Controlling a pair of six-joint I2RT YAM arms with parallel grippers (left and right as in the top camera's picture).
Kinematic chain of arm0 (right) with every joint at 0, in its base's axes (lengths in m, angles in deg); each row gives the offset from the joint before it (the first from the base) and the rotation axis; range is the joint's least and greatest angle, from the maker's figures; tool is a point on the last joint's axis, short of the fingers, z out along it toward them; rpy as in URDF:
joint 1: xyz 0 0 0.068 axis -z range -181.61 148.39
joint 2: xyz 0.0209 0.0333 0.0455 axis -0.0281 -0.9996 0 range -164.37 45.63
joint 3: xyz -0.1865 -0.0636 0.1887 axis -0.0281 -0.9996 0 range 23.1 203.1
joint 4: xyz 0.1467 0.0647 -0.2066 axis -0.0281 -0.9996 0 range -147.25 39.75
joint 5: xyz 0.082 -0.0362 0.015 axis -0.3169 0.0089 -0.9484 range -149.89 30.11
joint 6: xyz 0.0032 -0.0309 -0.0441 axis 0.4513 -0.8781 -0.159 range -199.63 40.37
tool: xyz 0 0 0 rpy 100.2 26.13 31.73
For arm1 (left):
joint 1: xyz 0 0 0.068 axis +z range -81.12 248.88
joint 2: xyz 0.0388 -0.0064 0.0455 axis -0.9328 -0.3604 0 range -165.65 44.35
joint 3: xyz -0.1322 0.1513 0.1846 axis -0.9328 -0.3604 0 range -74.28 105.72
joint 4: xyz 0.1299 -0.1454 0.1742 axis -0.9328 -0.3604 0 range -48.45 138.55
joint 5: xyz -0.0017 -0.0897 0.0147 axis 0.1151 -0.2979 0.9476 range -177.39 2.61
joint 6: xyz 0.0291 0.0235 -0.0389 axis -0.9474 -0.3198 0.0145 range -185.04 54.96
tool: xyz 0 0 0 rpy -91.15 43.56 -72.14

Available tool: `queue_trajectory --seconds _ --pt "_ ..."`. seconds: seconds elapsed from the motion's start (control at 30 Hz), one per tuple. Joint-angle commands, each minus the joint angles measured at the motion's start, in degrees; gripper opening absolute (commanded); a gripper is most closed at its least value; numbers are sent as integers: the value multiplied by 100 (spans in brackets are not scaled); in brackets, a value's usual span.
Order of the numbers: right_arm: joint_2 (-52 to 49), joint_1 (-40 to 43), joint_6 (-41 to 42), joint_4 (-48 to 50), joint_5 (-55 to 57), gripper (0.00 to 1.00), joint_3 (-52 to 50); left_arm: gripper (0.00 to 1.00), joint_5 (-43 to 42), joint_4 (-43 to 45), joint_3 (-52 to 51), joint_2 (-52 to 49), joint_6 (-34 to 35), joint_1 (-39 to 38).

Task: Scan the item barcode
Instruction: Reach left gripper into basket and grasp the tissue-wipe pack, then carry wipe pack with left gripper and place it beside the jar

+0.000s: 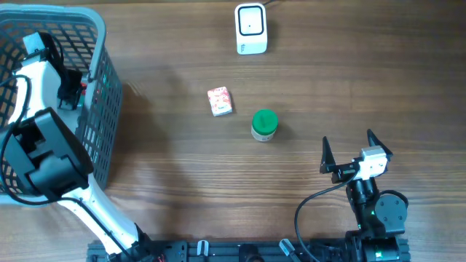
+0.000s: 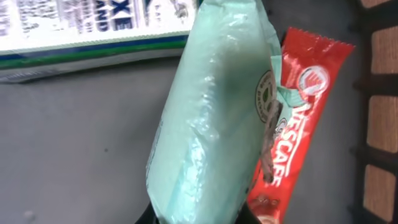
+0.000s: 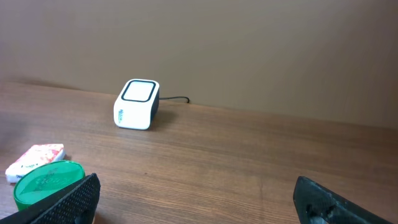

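I need to lift my left gripper past the basket's side next and move it to the right in the overhead view. Then I should lower it onto the bare tabletop by the jar and let go.
In the left wrist view, a mint-green plastic packet (image 2: 211, 112) fills the middle, and my left gripper (image 2: 196, 214) is shut on its lower end inside the basket (image 1: 102, 109). Overhead, the left gripper (image 1: 69, 91) reaches down into the basket. No barcode shows on the packet. The white barcode scanner (image 1: 251, 29) stands at the far middle of the table, seen also as the scanner (image 3: 137, 104) in the right wrist view. My right gripper (image 1: 351, 149) hovers open at the front right, nothing between its fingers (image 3: 71, 199).
A red Nescafe sachet (image 2: 298, 112) lies beside the packet, and a white box with blue print (image 2: 93, 25) lies behind it. On the table are a green-lidded jar (image 1: 264, 124) and a small pink packet (image 1: 220, 100). The basket's mesh walls surround the left gripper.
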Motion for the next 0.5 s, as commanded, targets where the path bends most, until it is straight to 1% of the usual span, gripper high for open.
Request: queue_trajectory --seconds 0.0,0.2,0.3,0.4,0.47 --pt "11 22 -31 15 15 100 -4 4 -111 -295 -219 435 -227 107" --pt "11 22 -31 15 15 100 -4 4 -118 -476 -219 2140 -225 125" --pt "11 22 -28 15 15 100 -4 4 -361 -680 -219 3252 -225 50" --pt "11 22 -31 15 15 100 -4 4 -704 -911 -219 4135 -225 -184" --pt "11 22 -31 15 15 100 -4 4 -894 -1032 -219 4612 -225 -494"
